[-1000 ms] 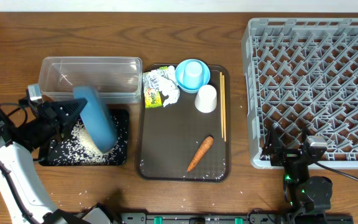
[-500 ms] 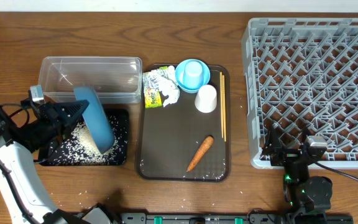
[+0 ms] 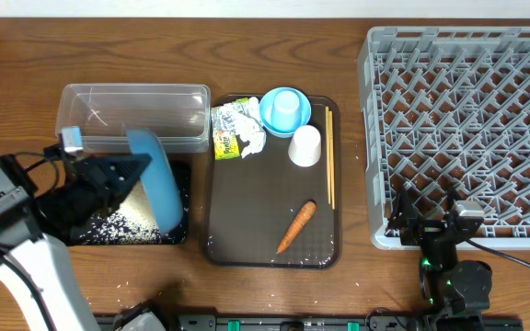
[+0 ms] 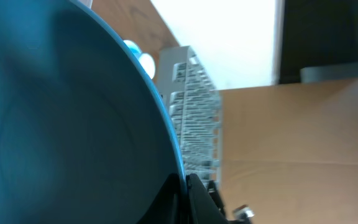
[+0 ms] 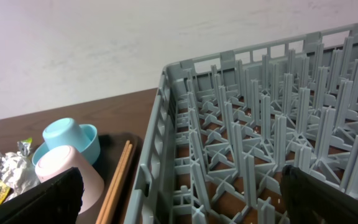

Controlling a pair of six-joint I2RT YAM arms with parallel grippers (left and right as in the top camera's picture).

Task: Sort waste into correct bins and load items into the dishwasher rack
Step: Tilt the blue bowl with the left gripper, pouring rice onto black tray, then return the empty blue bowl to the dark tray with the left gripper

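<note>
The brown tray's bare bottom is below, to the right in the overhead view, so the left gripper needs to swing across, then level, lower and release the bowl.
My left gripper (image 3: 134, 171) is shut on the rim of the large dark-blue bowl (image 3: 156, 180). It holds the bowl tipped on edge over the shallow black tray (image 3: 74, 237), where loose white rice (image 3: 122, 217) lies. In the left wrist view the bowl (image 4: 61, 112) fills the left half of the frame, with the jaws (image 4: 185, 194) pinching its rim. The carrot (image 3: 296, 225), wrapper (image 3: 225, 143), tissue (image 3: 243, 119), light-blue bowl (image 3: 269, 116), white cup (image 3: 305, 145) and chopsticks (image 3: 329, 170) sit on the brown tray (image 3: 247, 250). My right gripper (image 3: 428, 217) is open and empty at the grey rack's (image 3: 467, 119) front left corner.
The clear tub (image 3: 136, 112) stands behind the black tray. A few rice grains lie on the table by its front edge. The right wrist view shows the rack (image 5: 260, 124), the chopsticks (image 5: 117, 180), the white cup (image 5: 67, 177) and the light-blue bowl (image 5: 89, 146).
My left arm has shifted right with the dark-blue bowl, which now stands steeper on its edge. More of the black tray is hidden under the arm. The right arm has not moved.
</note>
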